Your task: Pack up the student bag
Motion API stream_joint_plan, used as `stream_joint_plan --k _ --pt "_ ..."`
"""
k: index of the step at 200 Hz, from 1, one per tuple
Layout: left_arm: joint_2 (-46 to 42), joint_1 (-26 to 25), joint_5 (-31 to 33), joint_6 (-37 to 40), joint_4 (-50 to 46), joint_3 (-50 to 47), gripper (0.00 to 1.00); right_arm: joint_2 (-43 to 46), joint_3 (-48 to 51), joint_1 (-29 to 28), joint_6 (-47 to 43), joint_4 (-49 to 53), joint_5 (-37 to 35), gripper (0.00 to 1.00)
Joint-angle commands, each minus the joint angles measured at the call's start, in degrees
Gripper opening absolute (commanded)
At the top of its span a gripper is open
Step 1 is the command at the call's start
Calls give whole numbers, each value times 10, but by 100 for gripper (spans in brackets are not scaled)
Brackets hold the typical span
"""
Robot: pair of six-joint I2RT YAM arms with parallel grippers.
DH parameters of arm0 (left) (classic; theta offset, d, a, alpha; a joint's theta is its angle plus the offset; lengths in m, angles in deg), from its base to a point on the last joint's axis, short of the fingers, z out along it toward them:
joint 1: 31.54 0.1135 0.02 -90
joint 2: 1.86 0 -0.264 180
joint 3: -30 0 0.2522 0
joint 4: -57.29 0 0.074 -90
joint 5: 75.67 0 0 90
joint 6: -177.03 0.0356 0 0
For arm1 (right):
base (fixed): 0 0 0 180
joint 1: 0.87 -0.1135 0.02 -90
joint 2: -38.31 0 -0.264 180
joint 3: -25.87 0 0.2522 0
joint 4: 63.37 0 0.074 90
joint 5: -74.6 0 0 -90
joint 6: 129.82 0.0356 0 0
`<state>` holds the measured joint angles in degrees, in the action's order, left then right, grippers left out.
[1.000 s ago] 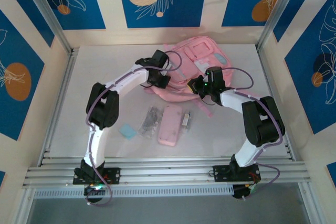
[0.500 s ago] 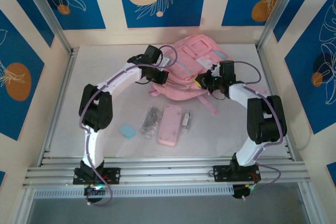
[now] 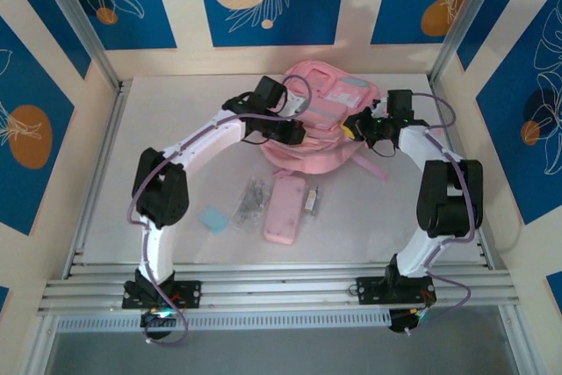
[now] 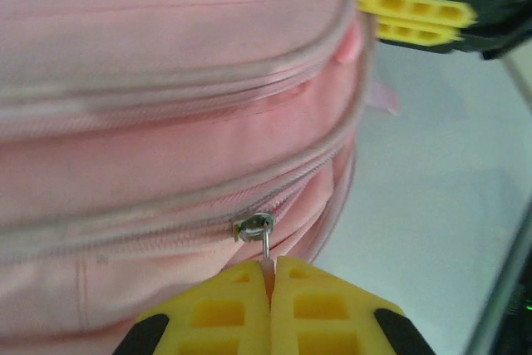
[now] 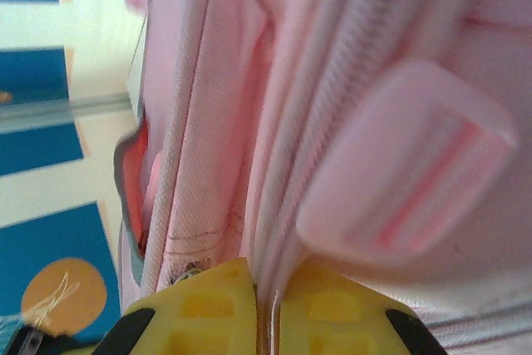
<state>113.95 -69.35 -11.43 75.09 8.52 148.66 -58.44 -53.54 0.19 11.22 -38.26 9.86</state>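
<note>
The robot's right gripper will next pull the bag's zipper edge [image 5: 273, 243] sideways, away from the left gripper, and then release it, because the fabric is bunched between both grippers.
The student bag [image 3: 327, 111], a soft pink backpack, lies at the back middle of the table. My left gripper [image 3: 295, 134] is at its near left side. In the left wrist view that gripper [image 4: 272, 270] is shut on the thin pink pull tab of a metal zipper slider [image 4: 253, 226] on the bag [image 4: 166, 122]. My right gripper [image 3: 356, 126] is at the bag's right side, and its yellow fingers [image 4: 416, 7] show in the left wrist view. In the right wrist view it [image 5: 268, 293] is shut on a fold of the bag's fabric beside a zipper line. A pink strap buckle [image 5: 407, 172] lies just above it.
On the table in front of the bag lie a flat pink pencil case [image 3: 284, 209], a clear packet of dark items [image 3: 253, 201], a small light object [image 3: 311, 199] and a light blue square [image 3: 213, 219]. Frame posts and patterned walls close in the table.
Both grippers have moved right, the right one also toward the back, and the near side of the bag has shifted right with them. The loose items in front have stayed put.
</note>
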Motion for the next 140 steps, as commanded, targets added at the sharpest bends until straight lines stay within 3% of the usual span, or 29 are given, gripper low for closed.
stream_joint_plan --k 1,26,59,91,140 --pt "8 -39 -115 -4 -38 74 0 75 35 12 -3 -37 -53 0" --pt "0 -41 -113 -6 -37 79 0 122 53 14 -30 -8 -34 0" --pt "-36 -42 -89 -4 -28 19 0 100 17 39 -122 74 -44 0" --pt "-45 -24 7 22 -66 -31 0 48 -4 87 -148 74 -16 0" --pt "-62 72 129 25 -54 -118 0 30 -27 93 -160 77 -12 0"
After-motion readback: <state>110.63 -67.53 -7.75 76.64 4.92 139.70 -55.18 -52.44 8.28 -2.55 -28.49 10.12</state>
